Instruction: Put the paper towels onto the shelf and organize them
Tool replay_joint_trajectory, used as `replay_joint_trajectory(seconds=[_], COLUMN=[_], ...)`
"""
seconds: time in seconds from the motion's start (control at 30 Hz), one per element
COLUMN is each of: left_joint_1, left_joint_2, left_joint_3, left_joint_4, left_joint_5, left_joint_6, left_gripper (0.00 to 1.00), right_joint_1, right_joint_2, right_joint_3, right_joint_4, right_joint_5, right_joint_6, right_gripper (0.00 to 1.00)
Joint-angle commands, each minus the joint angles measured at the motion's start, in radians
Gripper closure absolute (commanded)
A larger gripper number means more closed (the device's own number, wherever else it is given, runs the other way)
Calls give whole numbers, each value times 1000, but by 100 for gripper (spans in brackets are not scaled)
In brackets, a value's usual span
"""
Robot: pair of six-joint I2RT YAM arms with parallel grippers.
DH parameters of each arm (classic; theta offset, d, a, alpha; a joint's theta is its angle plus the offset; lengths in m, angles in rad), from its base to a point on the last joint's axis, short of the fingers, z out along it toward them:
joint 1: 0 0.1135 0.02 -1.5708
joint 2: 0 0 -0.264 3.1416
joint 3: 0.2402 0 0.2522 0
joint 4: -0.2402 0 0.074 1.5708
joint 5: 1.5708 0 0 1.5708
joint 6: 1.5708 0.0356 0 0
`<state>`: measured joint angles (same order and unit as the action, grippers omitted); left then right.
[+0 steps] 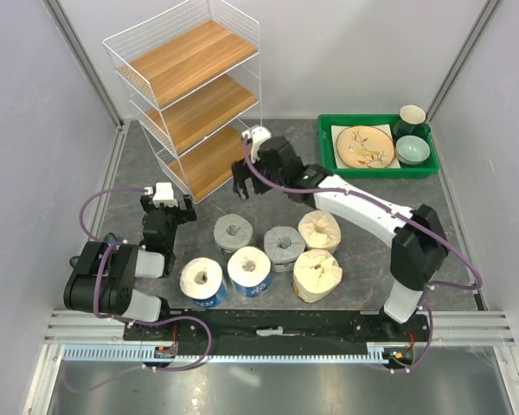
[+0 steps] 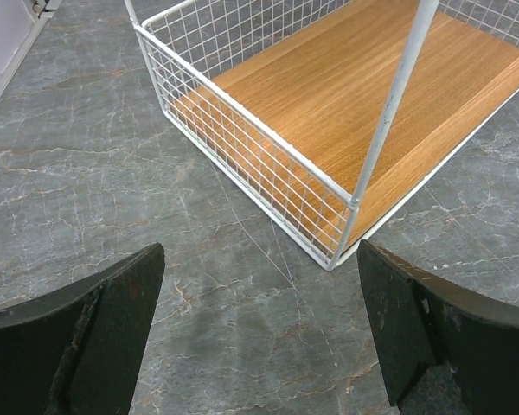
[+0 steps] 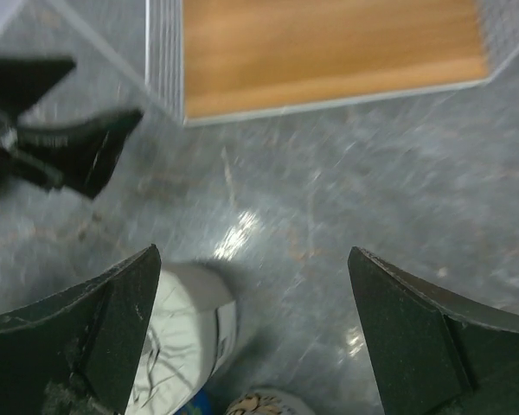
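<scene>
The right gripper moves back and down onto the crumpled side of the grey roll [image 1: 245, 226] nearest the shelf next, because the roll's open core leaves room for one finger.
The white wire shelf [image 1: 190, 91] with three wooden tiers stands at the back left, all tiers bare. Six paper towel rolls stand upright in the middle of the table: two grey [image 1: 233, 231] [image 1: 284, 246], two cream [image 1: 319, 229] [image 1: 317, 274] and two blue [image 1: 201, 281] [image 1: 249, 271]. My left gripper [image 1: 167, 206] is open and empty, low over the table facing the shelf's bottom tier [image 2: 346, 95]. My right gripper [image 1: 240, 188] is open and empty, above the table between the shelf and the grey roll [image 3: 190, 320]. The bottom tier also shows in the right wrist view [image 3: 329, 47].
A green tray [image 1: 329, 157] at the back right holds a patterned plate [image 1: 364, 146], a dark cup [image 1: 412, 118] and a pale bowl [image 1: 413, 150]. Grey walls close in the table on the left, back and right. My left gripper's fingers [image 3: 78, 151] show in the right wrist view.
</scene>
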<state>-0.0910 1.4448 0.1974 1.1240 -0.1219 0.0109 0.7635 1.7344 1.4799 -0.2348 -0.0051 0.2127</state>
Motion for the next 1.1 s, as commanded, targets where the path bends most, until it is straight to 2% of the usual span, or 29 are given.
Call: replay_joint_trajectory(seconds=[0.0, 0.23, 0.4, 1.07], left_joint_1=[2, 2, 2, 2], left_joint_2=[-1, -1, -3, -1], left_joint_3=[16, 16, 16, 14], left_joint_4=[43, 45, 45, 46], left_joint_5=[-7, -7, -8, -7], left_joint_6=[-2, -2, -2, -2], left_gripper=[0, 0, 0, 0], right_joint_1=[65, 131, 141, 155], right_joint_2=[23, 40, 57, 120], right_joint_3=[13, -50, -66, -76], right_joint_4=[-54, -64, -103, -135], right_joint_5=[-16, -19, -49, -99], right_joint_6=[-22, -32, -48, -64], right_gripper=[2, 2, 7, 9])
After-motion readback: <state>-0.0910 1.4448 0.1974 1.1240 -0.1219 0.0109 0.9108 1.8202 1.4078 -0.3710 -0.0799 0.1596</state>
